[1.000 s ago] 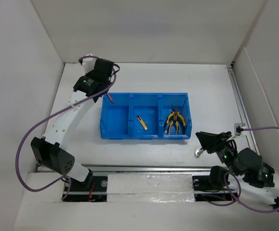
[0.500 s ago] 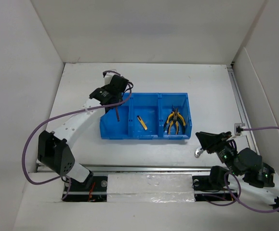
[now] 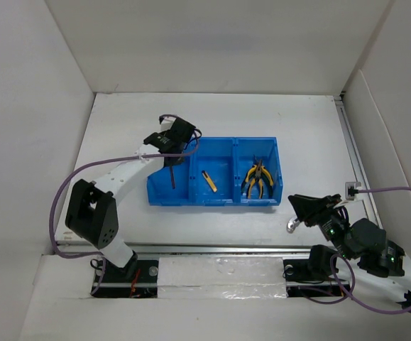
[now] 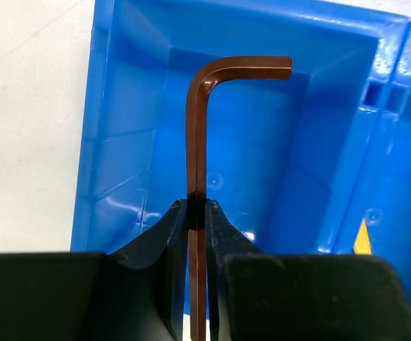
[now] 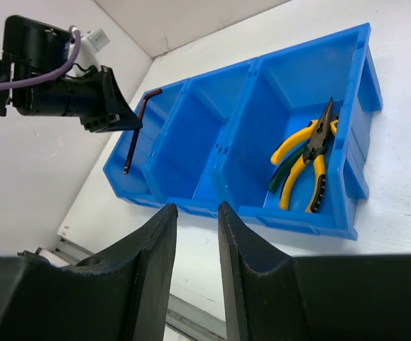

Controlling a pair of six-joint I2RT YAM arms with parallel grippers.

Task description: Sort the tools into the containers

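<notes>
The hex key is still high above the bottom of the tray's empty end compartment point(image 3: 170, 179), so the left gripper will next bring it down inside, toward the bottom of that compartment.
The blue three-compartment tray point(image 3: 212, 202) lies mid-table. My left gripper point(image 3: 172, 150) is shut on a dark L-shaped hex key point(image 3: 172, 172) and holds it over the tray's left compartment. In the left wrist view the gripper point(image 4: 196, 213) pinches the key point(image 4: 195, 135) by its long shaft, bent end away, above the compartment point(image 4: 106, 142). Yellow and dark green pliers point(image 3: 257, 179) lie in the right compartment, and a yellow-and-black stick tool point(image 3: 209, 182) lies in the middle one. My right gripper point(image 3: 295, 205) is open and empty, right of the tray's near corner. A small silver piece point(image 3: 291, 226) lies beside it.
White walls enclose the table on the left, back and right. A metal rail runs along the near edge point(image 3: 212, 249). In the right wrist view my right gripper point(image 5: 196, 207) looks over the tray point(image 5: 297, 217), the pliers point(image 5: 308, 156) and the held key point(image 5: 138, 128).
My left arm has swung right and nearer, carrying the hex key from outside the tray's far left corner to over the left compartment. The right arm has not moved.
</notes>
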